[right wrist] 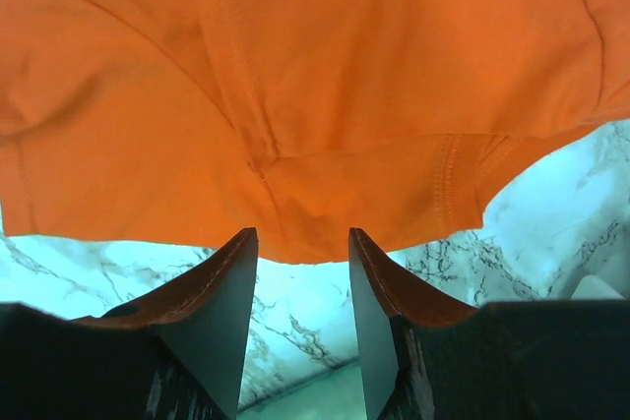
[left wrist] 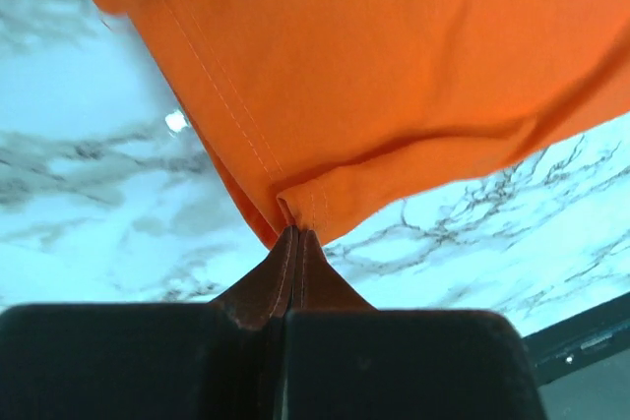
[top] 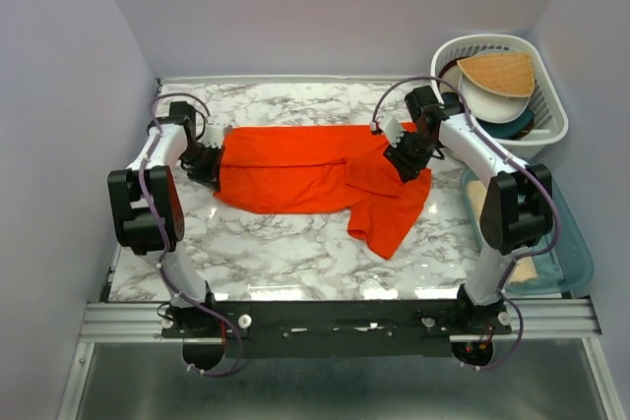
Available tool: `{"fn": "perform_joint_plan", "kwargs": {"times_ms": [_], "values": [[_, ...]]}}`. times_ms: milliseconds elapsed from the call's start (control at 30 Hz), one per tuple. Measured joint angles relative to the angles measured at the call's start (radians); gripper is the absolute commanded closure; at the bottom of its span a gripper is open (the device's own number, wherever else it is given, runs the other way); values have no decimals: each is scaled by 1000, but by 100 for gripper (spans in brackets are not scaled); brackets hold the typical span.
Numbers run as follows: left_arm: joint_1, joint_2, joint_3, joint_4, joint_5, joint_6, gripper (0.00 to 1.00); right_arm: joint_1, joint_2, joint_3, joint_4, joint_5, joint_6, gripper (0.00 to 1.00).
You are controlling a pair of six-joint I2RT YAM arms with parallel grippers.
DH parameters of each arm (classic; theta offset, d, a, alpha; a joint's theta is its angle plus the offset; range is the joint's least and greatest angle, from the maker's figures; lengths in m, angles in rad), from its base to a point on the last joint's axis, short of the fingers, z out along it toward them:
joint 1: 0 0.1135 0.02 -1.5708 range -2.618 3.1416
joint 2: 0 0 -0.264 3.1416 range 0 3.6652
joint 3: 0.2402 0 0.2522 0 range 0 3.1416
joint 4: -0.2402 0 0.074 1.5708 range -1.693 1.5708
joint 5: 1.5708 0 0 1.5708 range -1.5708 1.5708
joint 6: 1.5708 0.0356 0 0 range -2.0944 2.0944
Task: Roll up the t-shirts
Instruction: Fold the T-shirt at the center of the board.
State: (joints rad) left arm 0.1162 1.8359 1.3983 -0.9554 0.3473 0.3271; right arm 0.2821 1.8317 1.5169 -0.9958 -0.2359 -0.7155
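Note:
The right gripper will next draw back and go down onto the sleeve's near corner (top: 390, 255) (right wrist: 9, 231), which lies below and back of the gripper, because that sleeve still sticks out.
One orange-red t-shirt (top: 295, 176) lies spread across the middle of the marble table (top: 266, 248), with a sleeve end trailing toward the front right. At the shirt's left edge my left gripper (top: 211, 166) is low. In the left wrist view the left gripper (left wrist: 295, 235) is shut, and the stitched hem of the t-shirt (left wrist: 394, 76) puckers right at its tips. My right gripper (top: 407, 158) sits over the shirt's right end. In the right wrist view the right gripper (right wrist: 300, 238) stands open. The edge of the t-shirt (right wrist: 295, 76) lies just past its fingertips, with bare marble between the fingers.
A white basket (top: 547, 110) at the back right holds a tan fan-shaped piece (top: 498, 72) and a white bowl (top: 489, 102). A clear blue bin (top: 576, 253) stands along the right edge, beside the right arm. Walls close in the left, back and right sides.

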Motion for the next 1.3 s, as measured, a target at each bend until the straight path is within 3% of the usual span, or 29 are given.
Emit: {"fn": "perform_joint_plan", "kwargs": {"times_ms": [233, 333, 533, 833, 1000, 1300], "values": [[2, -48, -157, 6, 0, -3, 100, 6, -61, -63, 1, -52, -51, 52], [2, -58, -209, 18, -2, -8, 100, 13, -153, -168, 16, -101, -133, 51], [5, -74, -251, 45, -24, -28, 99, 69, -436, -487, 62, -217, -407, 49], [7, -74, -223, 70, -50, -44, 98, 164, -625, -790, 117, -279, -795, 48], [7, -74, -216, 77, -53, -49, 97, 216, -648, -874, 146, -279, -912, 49], [7, -78, -217, 97, -53, -92, 96, 264, -599, -886, 240, -274, -961, 53]]}}
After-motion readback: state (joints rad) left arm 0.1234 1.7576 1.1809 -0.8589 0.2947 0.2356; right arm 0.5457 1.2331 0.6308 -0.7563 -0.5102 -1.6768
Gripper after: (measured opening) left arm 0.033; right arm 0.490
